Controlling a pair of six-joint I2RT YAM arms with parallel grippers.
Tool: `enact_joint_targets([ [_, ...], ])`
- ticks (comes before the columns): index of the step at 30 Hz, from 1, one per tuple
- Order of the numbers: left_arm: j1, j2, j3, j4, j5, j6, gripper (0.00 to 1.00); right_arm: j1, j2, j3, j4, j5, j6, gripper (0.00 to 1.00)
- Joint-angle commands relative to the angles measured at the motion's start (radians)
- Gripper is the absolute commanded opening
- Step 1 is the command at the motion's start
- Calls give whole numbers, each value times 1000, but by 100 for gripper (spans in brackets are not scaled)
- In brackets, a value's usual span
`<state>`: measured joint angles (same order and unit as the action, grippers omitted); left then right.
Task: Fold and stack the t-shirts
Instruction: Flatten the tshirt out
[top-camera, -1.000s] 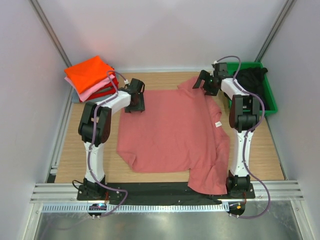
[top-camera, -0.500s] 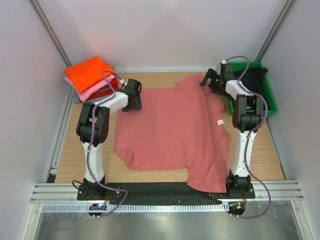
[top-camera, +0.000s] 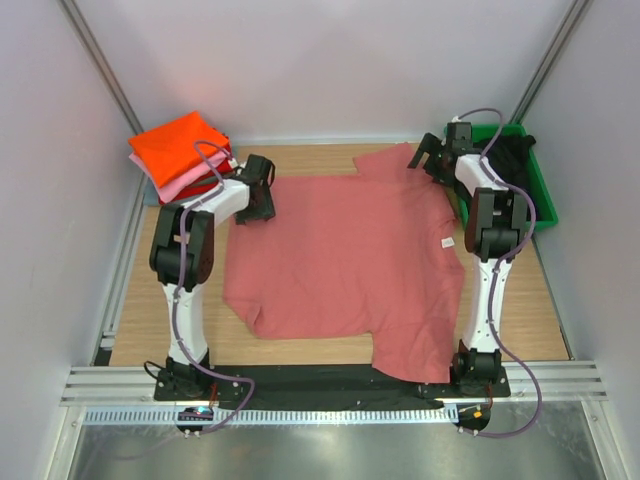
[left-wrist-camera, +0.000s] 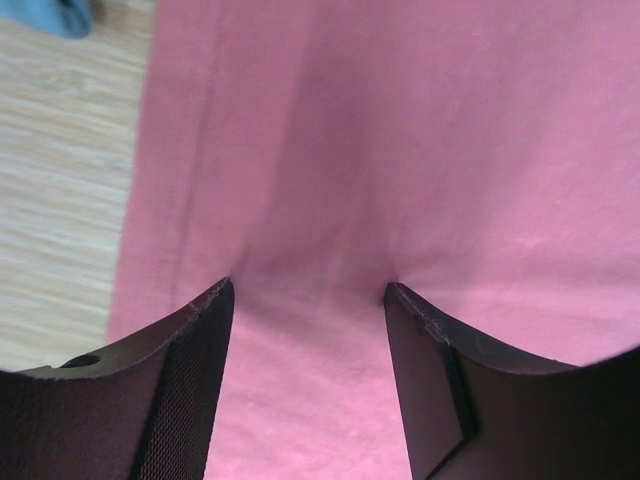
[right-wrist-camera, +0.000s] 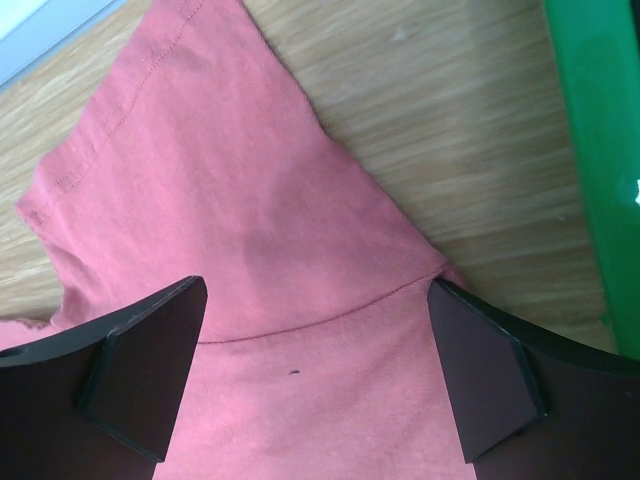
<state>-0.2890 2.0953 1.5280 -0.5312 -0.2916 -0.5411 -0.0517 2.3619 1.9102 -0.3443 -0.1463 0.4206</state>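
Observation:
The shirt's near corner on the stack's side (top-camera: 248, 313) lies folded instead of flat, so I will bring my left gripper back along the shirt's edge to that corner.
A faded salmon-red t-shirt (top-camera: 340, 255) lies spread flat on the wooden table. My left gripper (top-camera: 258, 200) is at its far left corner, jaws open, with the fingertips down on the cloth (left-wrist-camera: 308, 290). My right gripper (top-camera: 428, 160) is at the far right, by the sleeve seam (right-wrist-camera: 318, 285), jaws open wide over the cloth. A folded stack (top-camera: 180, 150) sits at the far left: orange on top, then pink and red, with a grey-blue edge (left-wrist-camera: 70, 15) beneath. A black t-shirt (top-camera: 505, 160) lies in the green bin.
The green plastic bin (top-camera: 541, 195) stands at the far right, its rim (right-wrist-camera: 590, 150) close to my right gripper. The shirt's near right corner (top-camera: 415, 360) hangs over the table's front edge. White walls close in both sides.
Both grippers have moved outward and toward the back. The shirt has spread wider, and the fold along its right side has flattened out.

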Motion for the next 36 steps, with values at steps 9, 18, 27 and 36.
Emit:
enact_joint_targets([
  [9,-88,-401,17,-268,-173,23,72,32,-185,86,-246,-9,-51,100],
  [18,-366,-830,-504,-355,-218,-216,67,134,-744,-445,-266,142,-60,100],
  [27,-574,-819,-658,-352,-302,-361,63,142,-1194,-879,-343,272,-2,100],
  [36,-682,-640,-658,-397,-368,-485,59,142,-1343,-942,-435,228,-8,100],
])
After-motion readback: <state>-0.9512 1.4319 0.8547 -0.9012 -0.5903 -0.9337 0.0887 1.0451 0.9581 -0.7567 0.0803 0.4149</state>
